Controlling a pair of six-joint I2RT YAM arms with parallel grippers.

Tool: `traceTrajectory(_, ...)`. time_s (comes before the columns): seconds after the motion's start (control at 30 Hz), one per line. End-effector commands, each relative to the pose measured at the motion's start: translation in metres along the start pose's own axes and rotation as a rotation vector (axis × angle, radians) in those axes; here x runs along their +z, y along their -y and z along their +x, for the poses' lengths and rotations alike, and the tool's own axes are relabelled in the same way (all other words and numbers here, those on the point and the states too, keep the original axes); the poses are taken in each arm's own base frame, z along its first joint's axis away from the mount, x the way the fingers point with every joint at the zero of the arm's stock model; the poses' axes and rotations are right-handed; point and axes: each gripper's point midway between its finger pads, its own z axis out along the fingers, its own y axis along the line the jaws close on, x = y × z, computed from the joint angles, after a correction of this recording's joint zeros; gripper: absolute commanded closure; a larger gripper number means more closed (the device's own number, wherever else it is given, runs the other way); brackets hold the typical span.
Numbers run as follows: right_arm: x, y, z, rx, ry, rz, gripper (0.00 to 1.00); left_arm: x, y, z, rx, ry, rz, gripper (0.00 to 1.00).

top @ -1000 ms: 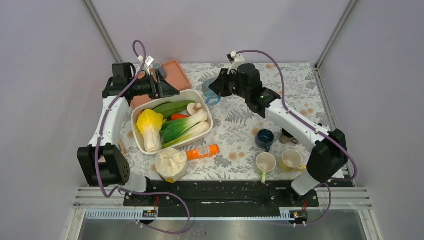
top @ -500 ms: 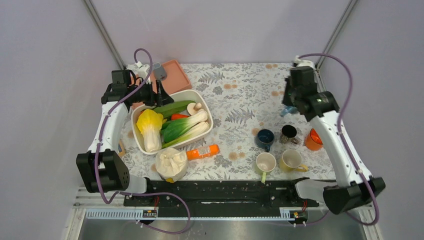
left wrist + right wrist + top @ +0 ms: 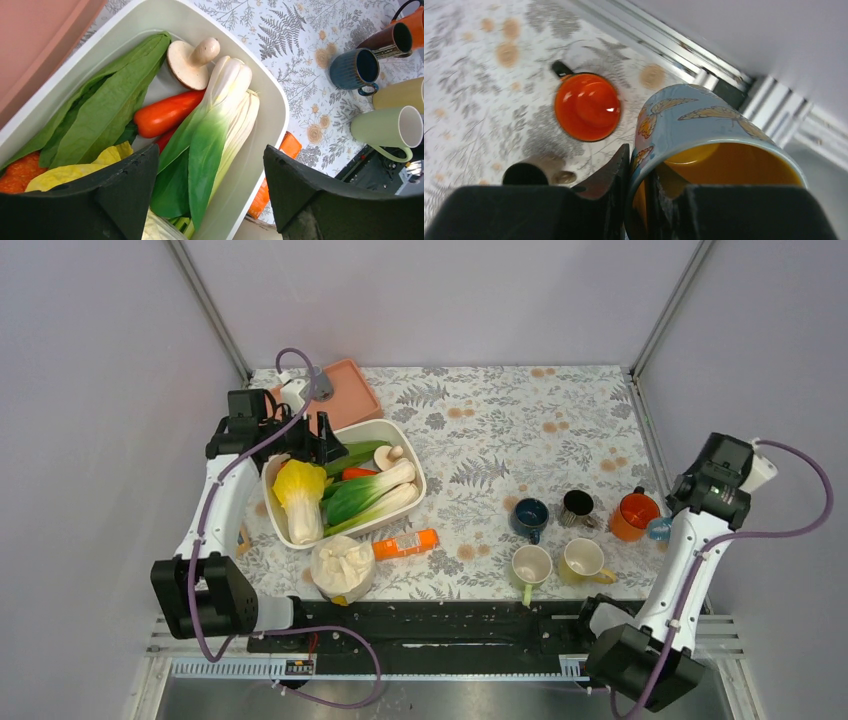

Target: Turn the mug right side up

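Note:
Next, my right gripper moves back and down and releases the light blue mug (image 3: 658,529) there, since the tabletop on the orange mug's near side is bare.
My right gripper (image 3: 640,200) is shut on the wall of a light blue mug (image 3: 704,125) with butterfly prints and a yellow inside, one finger outside and one inside the rim. The mug's mouth faces the wrist camera. From above only a bit of the mug (image 3: 658,529) shows under the right gripper (image 3: 668,523), just right of the orange mug (image 3: 635,513) at the table's right edge. My left gripper (image 3: 210,195) is open and empty above the white tub (image 3: 272,100) of vegetables.
Upright mugs stand at the front right: dark blue (image 3: 529,514), dark brown (image 3: 577,505), pale green (image 3: 530,565), pale yellow (image 3: 581,559). An orange packet (image 3: 405,543), a white bag (image 3: 342,568) and a pink tray (image 3: 345,390) lie near the tub (image 3: 400,440). A metal rail (image 3: 704,75) borders the table.
My right arm has swung the blue mug from the table's back middle across to the right edge and down beside the orange mug. My left gripper has shifted slightly over the tub.

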Motion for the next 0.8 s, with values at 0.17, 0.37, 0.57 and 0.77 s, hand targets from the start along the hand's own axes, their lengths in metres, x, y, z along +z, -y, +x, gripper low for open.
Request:
traceTrajectory(0.17, 0.037, 0.037, 0.024, 0.291, -0.069, 0.096, 1.00, -0.017, 0.016, -0.018, 0.119, 0.086, 0.014, 0.21)
traceTrajectory(0.37, 0.066, 0.045, 0.055, 0.344, -0.180, 0.124, 1.00, -0.017, 0.016, -0.018, 0.116, 0.083, 0.015, 0.21)
traceTrajectory(0.57, 0.090, 0.053, 0.079, 0.353, -0.231, 0.176, 1.00, -0.012, 0.012, -0.017, 0.098, 0.068, 0.015, 0.22)
traceTrajectory(0.77, 0.110, 0.052, 0.095, 0.325, -0.267, 0.171, 1.00, -0.010, 0.010, -0.016, 0.092, 0.062, 0.014, 0.22)
